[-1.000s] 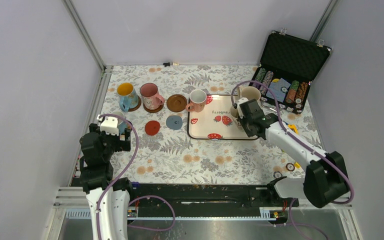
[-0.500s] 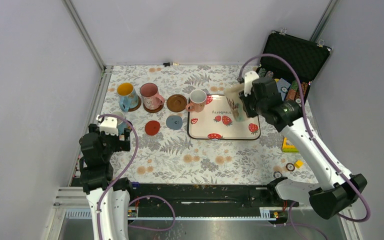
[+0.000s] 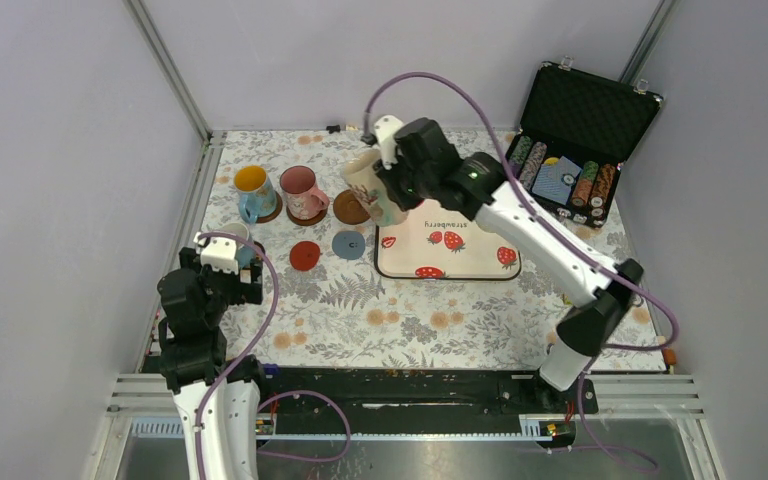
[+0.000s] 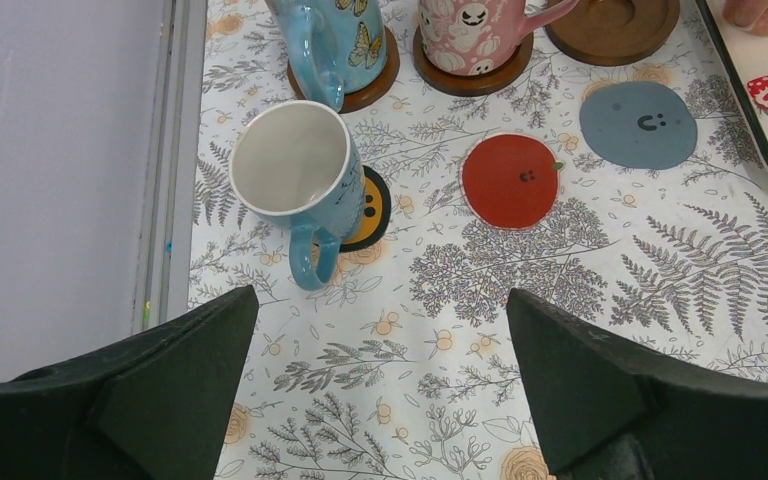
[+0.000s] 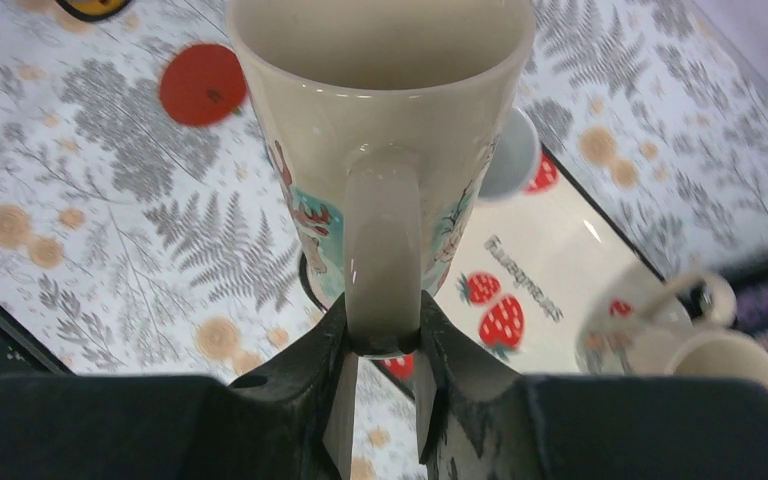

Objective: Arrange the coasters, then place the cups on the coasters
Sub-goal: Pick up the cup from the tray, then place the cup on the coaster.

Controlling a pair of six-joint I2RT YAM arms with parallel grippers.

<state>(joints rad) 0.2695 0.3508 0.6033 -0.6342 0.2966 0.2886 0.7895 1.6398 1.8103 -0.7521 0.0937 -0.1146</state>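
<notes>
The bare brown coaster (image 3: 348, 209) is below my right gripper, to the left in the top view, so I will lower the cream cup there next and release it.
My right gripper (image 3: 390, 186) (image 5: 385, 318) is shut on the handle of a cream cup (image 3: 366, 186) (image 5: 380, 90), held upright in the air over the bare brown coaster (image 3: 348, 209) (image 4: 615, 20). The blue cup (image 3: 252, 190) and the pink cup (image 3: 303, 192) each stand on a brown coaster. Ahead of my open left gripper (image 3: 240, 274) (image 4: 380, 292), a white-and-blue cup (image 4: 295, 170) rests on the black and orange coaster (image 4: 365, 205). The red coaster (image 3: 305, 255) (image 4: 510, 180) and grey-blue coaster (image 3: 348, 244) (image 4: 638, 124) lie bare. Another pale cup (image 5: 680, 335) shows blurred by the tray.
A strawberry tray (image 3: 460, 272) (image 5: 560, 260) lies right of the coasters. An open black case of poker chips (image 3: 580, 120) stands at the back right. My right arm stretches across the tray. A metal rail (image 4: 165, 150) runs along the left table edge.
My right arm has lifted the cream cup off the tray's right side and swung it left, to above the bare brown coaster. The left arm has stayed still.
</notes>
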